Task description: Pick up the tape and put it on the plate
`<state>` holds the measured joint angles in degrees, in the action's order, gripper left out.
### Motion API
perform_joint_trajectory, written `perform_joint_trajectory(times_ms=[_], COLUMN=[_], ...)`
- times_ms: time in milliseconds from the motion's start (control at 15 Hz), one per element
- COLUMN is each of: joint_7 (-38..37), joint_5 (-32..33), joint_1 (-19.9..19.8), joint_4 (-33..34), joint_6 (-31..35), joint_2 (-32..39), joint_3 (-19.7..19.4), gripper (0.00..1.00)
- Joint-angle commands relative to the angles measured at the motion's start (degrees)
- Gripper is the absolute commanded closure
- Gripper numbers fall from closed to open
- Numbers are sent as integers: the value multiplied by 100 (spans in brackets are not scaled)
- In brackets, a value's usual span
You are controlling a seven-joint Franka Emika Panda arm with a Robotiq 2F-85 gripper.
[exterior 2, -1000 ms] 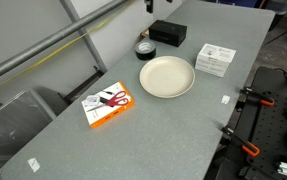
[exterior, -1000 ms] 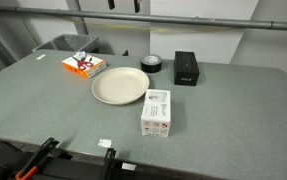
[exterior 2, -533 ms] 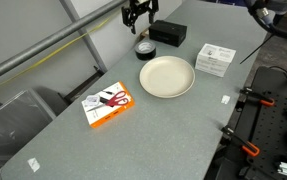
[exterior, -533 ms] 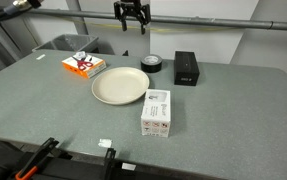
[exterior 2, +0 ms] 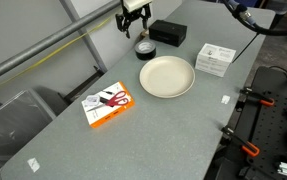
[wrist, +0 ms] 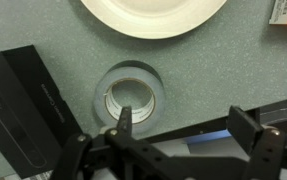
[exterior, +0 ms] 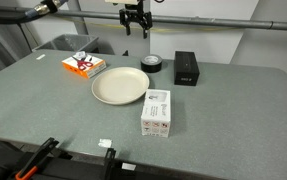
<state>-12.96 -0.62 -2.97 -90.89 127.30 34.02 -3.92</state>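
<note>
I will next lower my gripper onto the tape's side away from the black box, with one finger going into the tape's open hole, because the bare table there leaves room for the other finger.
The tape point(exterior: 152, 63) is a small squat black roll with a greyish top. It lies flat on the grey table just behind the plate point(exterior: 120, 86) in both exterior views, tape point(exterior 2: 144, 47) and plate point(exterior 2: 167, 76). The wrist view looks straight down on the tape point(wrist: 129, 96), with the plate's rim point(wrist: 153, 14) at the top. My gripper point(exterior: 134, 22) hangs open and empty in the air above and a little to one side of the tape; it also shows in an exterior view point(exterior 2: 134, 21). In the wrist view its jaws point(wrist: 186, 122) are spread, one fingertip over the roll's edge.
A taller black box point(exterior: 186, 68) stands right next to the tape. A white carton point(exterior: 156, 112) lies in front of the plate. An orange-and-white package with scissors point(exterior: 83, 64) sits at the far side. Clamps point(exterior: 43, 158) grip the table's near edge.
The arm came into view from above and has come down a little toward the tape. The jaws stay open. Nothing on the table has moved.
</note>
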Motion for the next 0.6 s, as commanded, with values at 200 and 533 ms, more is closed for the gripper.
perform_joint_trajectory(times_ms=[200, 533], joint_7=[-607, -1143], joint_5=[5, -37], joint_1=[117, 220], joint_4=[391, 734], joint_6=[310, 772], joint_2=[715, 1449], joint_3=[-233, -377], gripper=[0, 0])
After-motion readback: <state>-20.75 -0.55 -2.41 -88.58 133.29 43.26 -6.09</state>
